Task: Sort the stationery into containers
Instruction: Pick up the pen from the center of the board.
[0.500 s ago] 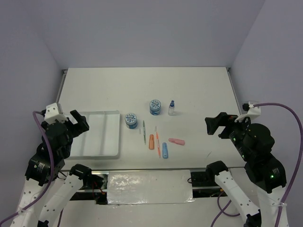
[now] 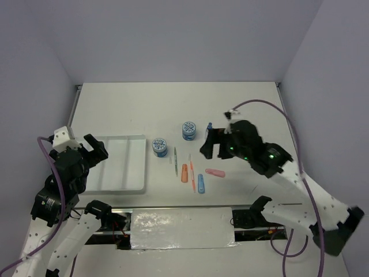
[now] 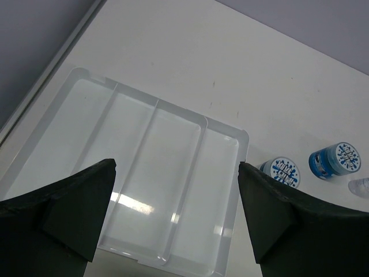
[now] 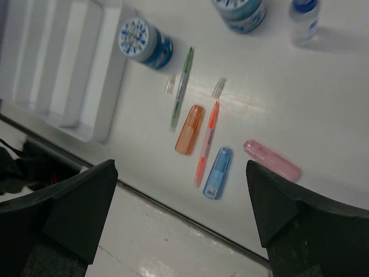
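I need to move my right gripper down and across onto the orange pen's middle (image 2: pixel 192 175) (image 4: pixel 206 150), because it is below this gripper's fingers and to their left in the top view.
The white divided tray (image 2: pixel 118 164) lies at the left; my left gripper (image 2: pixel 92 151) hovers open and empty over its left side. In the left wrist view the tray (image 3: pixel 144 167) fills the space between the fingers. Two blue-and-white pots (image 2: pixel 159 146) (image 2: pixel 188 130) stand right of the tray. The green pen (image 2: pixel 175 158), orange pen (image 2: pixel 191 166), orange marker (image 2: pixel 184 173), blue marker (image 2: pixel 200 183) and pink marker (image 2: pixel 215 172) lie on the table. My right gripper (image 2: pixel 211 144) is open and empty above them, partly hiding the blue-capped bottle (image 2: pixel 209 125).
The right wrist view shows a pot (image 4: pixel 144 41), the bottle (image 4: pixel 304 18), green pen (image 4: pixel 181 86), orange marker (image 4: pixel 189 129), blue marker (image 4: pixel 217 172), pink marker (image 4: pixel 271 159) and the table's near edge (image 4: pixel 173 210). Walls stand at the back and both sides.
My right arm has swung from the table's right side to the centre, over the stationery. The left arm has hardly moved. Nothing on the table has shifted.
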Controlling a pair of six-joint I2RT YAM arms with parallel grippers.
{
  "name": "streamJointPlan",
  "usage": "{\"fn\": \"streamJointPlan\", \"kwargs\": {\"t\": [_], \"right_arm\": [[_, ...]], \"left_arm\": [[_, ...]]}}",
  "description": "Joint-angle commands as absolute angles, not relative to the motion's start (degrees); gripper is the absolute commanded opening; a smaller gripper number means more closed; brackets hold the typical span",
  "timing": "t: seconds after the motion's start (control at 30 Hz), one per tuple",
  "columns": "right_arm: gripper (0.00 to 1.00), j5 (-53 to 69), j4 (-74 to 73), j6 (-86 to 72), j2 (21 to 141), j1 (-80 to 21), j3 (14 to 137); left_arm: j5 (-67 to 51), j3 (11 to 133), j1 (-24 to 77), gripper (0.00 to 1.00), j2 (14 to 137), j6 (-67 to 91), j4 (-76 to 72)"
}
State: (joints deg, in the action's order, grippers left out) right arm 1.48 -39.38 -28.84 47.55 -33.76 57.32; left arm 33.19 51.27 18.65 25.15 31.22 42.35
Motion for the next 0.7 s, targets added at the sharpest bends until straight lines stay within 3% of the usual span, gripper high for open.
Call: {"fn": "streamJointPlan", "kwargs": {"t": [0.0, 0.2, 0.43, 0.47, 0.5, 0.67], "right_arm": [[1.00, -13.60, -37.52, -33.04, 57.78, -44.80, 59.84], [0.99, -22.66, -39.73, -37.35, 75.20, -56.77, 66.09], [0.69, -23.65, -39.21, -38.15, 82.70, -57.57, 64.87], [0.58, -23.73, -39.20, -38.32, 83.31, -57.57, 64.52], [0.54, -23.99, -39.29, -38.67, 84.10, -57.57, 63.82], [0.52, -22.33, -37.36, -39.29, 85.60, -57.66, 60.48]], "left_arm": [[34.80, 51.15, 18.81, 0.99, 25.31, 33.22, 41.49], [34.80, 51.24, 18.81, 0.99, 26.36, 32.52, 41.75], [32.34, 51.06, 18.81, 0.99, 28.74, 31.20, 41.05], [32.34, 51.15, 18.81, 0.99, 28.91, 31.20, 41.22], [32.60, 51.33, 18.81, 0.99, 29.18, 31.29, 41.22], [32.08, 51.07, 18.81, 0.99, 28.65, 30.94, 40.87]]}}
